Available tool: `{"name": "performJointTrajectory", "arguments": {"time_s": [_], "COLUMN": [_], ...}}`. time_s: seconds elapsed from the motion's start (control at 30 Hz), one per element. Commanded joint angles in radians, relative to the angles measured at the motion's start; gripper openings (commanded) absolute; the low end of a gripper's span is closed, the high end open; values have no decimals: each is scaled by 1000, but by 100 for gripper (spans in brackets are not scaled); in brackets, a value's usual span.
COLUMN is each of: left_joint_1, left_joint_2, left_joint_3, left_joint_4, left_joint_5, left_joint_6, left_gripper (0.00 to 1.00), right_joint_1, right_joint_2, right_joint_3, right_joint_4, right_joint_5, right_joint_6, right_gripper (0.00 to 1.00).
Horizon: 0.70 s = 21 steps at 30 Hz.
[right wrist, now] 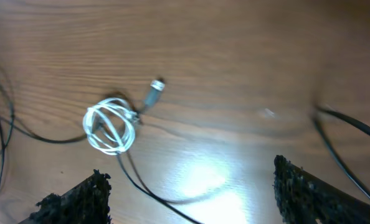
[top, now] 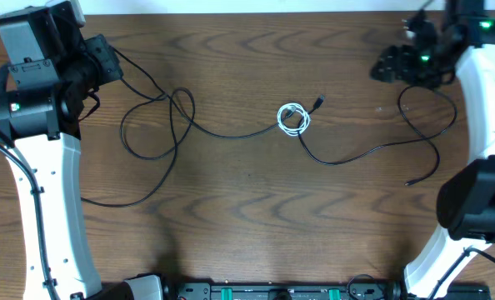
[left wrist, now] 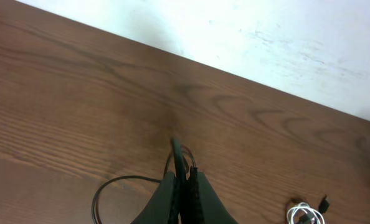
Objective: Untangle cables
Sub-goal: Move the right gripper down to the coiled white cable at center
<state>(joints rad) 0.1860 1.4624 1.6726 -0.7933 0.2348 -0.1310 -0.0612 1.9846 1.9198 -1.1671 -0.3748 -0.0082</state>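
Note:
I will next move my left gripper away from the white coil, then back beside the loop (top: 123, 136), and let go of the long black cable there. The cable still runs into the coil.
A long black cable (top: 152, 125) loops over the left half of the table and runs to a small white cable (top: 293, 119) coiled at the centre, with a dark plug (top: 318, 102) beside it. A second black cable (top: 372, 150) leads from the coil to the right and curls up near the right arm. My left gripper (top: 110, 65) at the back left is shut on the black cable (left wrist: 177, 152), which runs on past the fingertips down to the table. My right gripper (right wrist: 191, 183) stands open above the table. A black cable (right wrist: 147, 186) lies under the gap, untouched, near the white coil (right wrist: 110, 129).
The table's far edge meets a white wall (left wrist: 266, 43) just behind the left gripper. The free end of the right-hand black cable (top: 408, 182) lies close to the right arm's white link (top: 481, 108). A strong glare spot (right wrist: 203, 174) shines on the wood.

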Motion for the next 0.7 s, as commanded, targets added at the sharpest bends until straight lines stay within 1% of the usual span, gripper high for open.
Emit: {"name": "performJointTrajectory", "arguments": {"time_s": [0.0, 0.07, 0.13, 0.27, 0.4, 0.67], "left_joint_1": [0, 0, 0, 0, 0, 0], "left_joint_2": [-17, -17, -17, -17, -17, -15], "left_joint_3": [13, 13, 13, 13, 13, 13], "left_joint_4": [-7, -6, -6, -6, -6, -7], "left_joint_5": [11, 9, 0, -19, -19, -19], "left_joint_6": [-5, -5, -5, -5, -5, -5], "left_gripper": [8, 7, 8, 8, 7, 8], "right_joint_1": [78, 128, 184, 269, 333, 380], "right_joint_2": [-13, 0, 25, 93, 182, 294], "right_joint_3": [10, 10, 10, 9, 9, 9], "right_joint_4": [21, 36, 49, 52, 52, 45], "right_joint_5": [3, 37, 70, 117, 121, 190], "right_joint_6": [25, 87, 156, 233, 232, 241], "right_gripper": [80, 78, 73, 70, 66, 65]}}
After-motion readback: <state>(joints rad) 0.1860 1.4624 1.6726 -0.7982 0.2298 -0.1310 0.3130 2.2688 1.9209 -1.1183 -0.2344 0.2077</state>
